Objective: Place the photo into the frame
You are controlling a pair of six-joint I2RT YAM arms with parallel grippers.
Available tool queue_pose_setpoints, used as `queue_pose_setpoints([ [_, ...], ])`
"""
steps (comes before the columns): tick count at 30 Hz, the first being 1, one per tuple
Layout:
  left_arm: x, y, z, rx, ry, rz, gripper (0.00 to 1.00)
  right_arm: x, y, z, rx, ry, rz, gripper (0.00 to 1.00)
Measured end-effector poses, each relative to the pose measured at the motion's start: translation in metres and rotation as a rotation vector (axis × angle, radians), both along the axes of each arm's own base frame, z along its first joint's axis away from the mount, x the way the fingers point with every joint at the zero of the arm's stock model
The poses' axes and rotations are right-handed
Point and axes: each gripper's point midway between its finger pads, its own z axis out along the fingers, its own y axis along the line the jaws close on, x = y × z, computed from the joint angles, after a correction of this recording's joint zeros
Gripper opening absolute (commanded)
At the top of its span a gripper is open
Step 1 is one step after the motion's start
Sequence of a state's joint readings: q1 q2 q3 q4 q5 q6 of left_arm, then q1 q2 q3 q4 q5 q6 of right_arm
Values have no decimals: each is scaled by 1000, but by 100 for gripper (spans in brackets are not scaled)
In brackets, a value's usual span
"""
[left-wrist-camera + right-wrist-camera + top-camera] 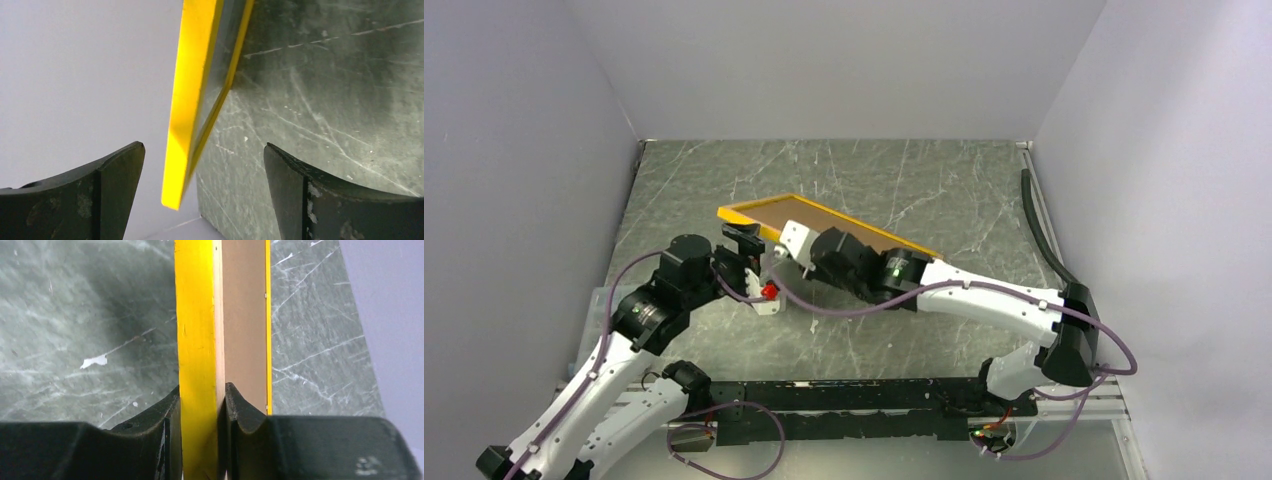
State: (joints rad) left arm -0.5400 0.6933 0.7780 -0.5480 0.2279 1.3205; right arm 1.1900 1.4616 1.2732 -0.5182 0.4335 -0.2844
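Note:
The tabletop is bare outward of my right gripper and to its right in the top view. I will swing there, turn over the face-down board and free the near bar.
The frame (849,226) hangs tilted above the table, with a yellow rail along its left edge and a brown board face up inside it. My right gripper (782,247) is shut on its near rail. In the right wrist view the fingers pinch the yellow rail (197,315) from both sides at the gripper (200,392), with the brown board (245,315) beside them. My left gripper (748,243) is open at the frame's left corner. In the left wrist view that yellow corner (192,100) hangs between the wide-apart fingers of the gripper (204,146), touching neither. The photo is out of view.
The dark green marbled tabletop (924,180) is boxed in by white walls at the left, back and right. A black hose (1036,225) runs along the right wall. A metal rail (854,400) carrying the arm bases lines the near edge.

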Motion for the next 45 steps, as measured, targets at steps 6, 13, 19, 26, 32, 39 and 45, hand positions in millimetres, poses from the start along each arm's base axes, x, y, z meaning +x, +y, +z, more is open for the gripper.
queue_pose_setpoints([
  [6,0,16,25,-78,18,123,95,36,-5,43,159,96,-66,5],
  [13,20,29,56,-230,105,330,95,74,-25,69,288,177,-144,3],
  [19,66,38,102,-444,253,571,95,105,-48,79,371,226,-214,2],
  [26,149,88,72,-639,574,957,95,168,-123,90,577,273,-433,1],
  [32,153,106,2,-656,823,1129,95,202,-167,98,769,294,-545,0],
  [39,134,94,-38,-684,958,1140,95,206,-165,105,880,363,-536,0],
  [45,120,79,-61,-708,1066,1112,95,198,-135,109,983,462,-492,0],
])
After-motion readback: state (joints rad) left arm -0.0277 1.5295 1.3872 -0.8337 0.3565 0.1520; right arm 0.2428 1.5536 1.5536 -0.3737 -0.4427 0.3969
